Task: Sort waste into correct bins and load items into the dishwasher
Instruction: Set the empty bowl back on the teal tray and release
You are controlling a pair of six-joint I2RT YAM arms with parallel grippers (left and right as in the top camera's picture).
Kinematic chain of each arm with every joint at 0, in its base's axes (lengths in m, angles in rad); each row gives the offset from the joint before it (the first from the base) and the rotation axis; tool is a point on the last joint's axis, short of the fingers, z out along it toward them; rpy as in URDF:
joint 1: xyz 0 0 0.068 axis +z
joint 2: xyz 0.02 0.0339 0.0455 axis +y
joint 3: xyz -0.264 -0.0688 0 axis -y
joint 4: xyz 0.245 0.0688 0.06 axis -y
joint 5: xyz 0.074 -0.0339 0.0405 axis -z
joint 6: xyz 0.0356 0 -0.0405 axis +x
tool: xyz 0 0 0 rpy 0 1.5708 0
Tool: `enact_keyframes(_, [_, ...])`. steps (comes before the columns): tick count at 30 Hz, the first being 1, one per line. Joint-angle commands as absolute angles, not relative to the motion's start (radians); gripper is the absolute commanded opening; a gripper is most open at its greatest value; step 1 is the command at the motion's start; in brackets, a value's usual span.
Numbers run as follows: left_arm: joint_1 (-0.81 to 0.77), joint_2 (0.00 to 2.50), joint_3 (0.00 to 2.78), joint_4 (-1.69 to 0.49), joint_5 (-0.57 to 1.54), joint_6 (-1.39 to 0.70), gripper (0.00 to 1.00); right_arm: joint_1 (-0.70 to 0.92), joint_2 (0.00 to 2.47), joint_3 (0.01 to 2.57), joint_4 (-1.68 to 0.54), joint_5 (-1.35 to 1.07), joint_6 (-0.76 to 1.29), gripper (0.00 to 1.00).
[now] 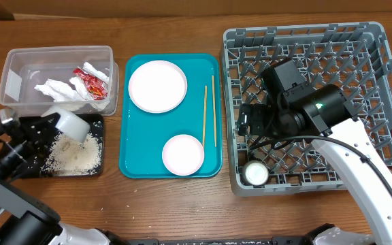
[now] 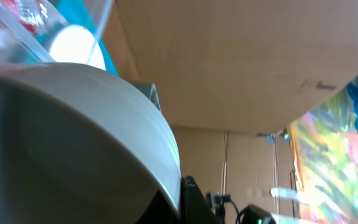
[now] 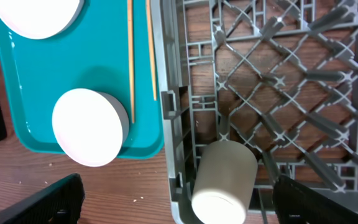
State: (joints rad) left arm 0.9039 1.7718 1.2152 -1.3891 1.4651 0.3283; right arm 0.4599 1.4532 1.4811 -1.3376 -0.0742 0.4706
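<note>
My left gripper turns the grey-white bowl upright next and brings it down onto the teal tray, beside the white bowl.
My left gripper [image 1: 52,126] is shut on the grey-white bowl [image 1: 71,125] and holds it tilted over the black tray [image 1: 102,160], where rice grains [image 1: 73,155] lie. In the left wrist view the bowl [image 2: 73,137] fills the lower left, its rim between both fingertips [image 2: 188,200]. The clear tub [image 1: 60,50] holds napkin pieces [image 1: 63,92] and the red-and-white wrapper [image 1: 92,83]. The plate [image 1: 157,86], a white bowl [image 1: 182,154] and the chopsticks [image 1: 205,116] lie on the teal tray. My right gripper [image 1: 249,124] is open over the dish rack [image 1: 385,102], above the cup [image 3: 222,180] lying in the near-left corner.
The teal tray [image 1: 141,136] sits between the bins and the rack. In the right wrist view the rack's left wall [image 3: 166,124] runs beside the tray's edge, with the white bowl [image 3: 89,127] and chopsticks [image 3: 130,56] close to it. A few grains lie on the table.
</note>
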Motion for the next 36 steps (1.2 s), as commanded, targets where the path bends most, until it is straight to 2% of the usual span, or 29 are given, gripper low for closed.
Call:
enact_keyframes(1, [0.807, 1.716, 1.256, -1.444, 1.454, 0.511, 0.04, 0.461, 1.452, 1.493, -1.325, -0.072, 0.463, 0.98])
enact_keyframes(5, [0.623, 1.683, 1.35, -1.451, 1.346, 0.55, 0.04, 0.461, 1.452, 1.493, -1.326, -0.072, 0.463, 0.98])
enact_keyframes(9, [0.45, 1.679, 1.433, -1.426, 1.192, 0.502, 0.04, 0.461, 1.452, 1.493, -1.326, -0.072, 0.463, 0.98])
enact_keyframes(11, [0.351, 1.679, 1.443, -1.346, 1.043, 0.372, 0.04, 0.461, 1.452, 1.493, -1.325, -0.072, 0.464, 0.98])
enact_keyframes(15, [0.094, 1.687, 1.442, -1.169, 0.525, 0.019, 0.04, 0.461, 1.452, 1.493, -1.322, -0.072, 0.464, 0.98])
enact_keyframes(21, [-0.199, 1.749, 1.442, -1.102, 0.089, -0.172, 0.04, 0.461, 1.452, 1.493, -1.318, -0.072, 0.464, 0.98])
enact_keyframes(26, [-0.282, 1.832, 1.442, -1.102, 0.036, -0.192, 0.04, 0.461, 1.452, 1.493, -1.318, -0.072, 0.463, 0.98])
enact_keyframes(36, [-0.289, 1.938, 1.442, -1.101, 0.075, -0.217, 0.06, 0.461, 1.452, 1.493, -1.311, -0.072, 0.463, 0.98])
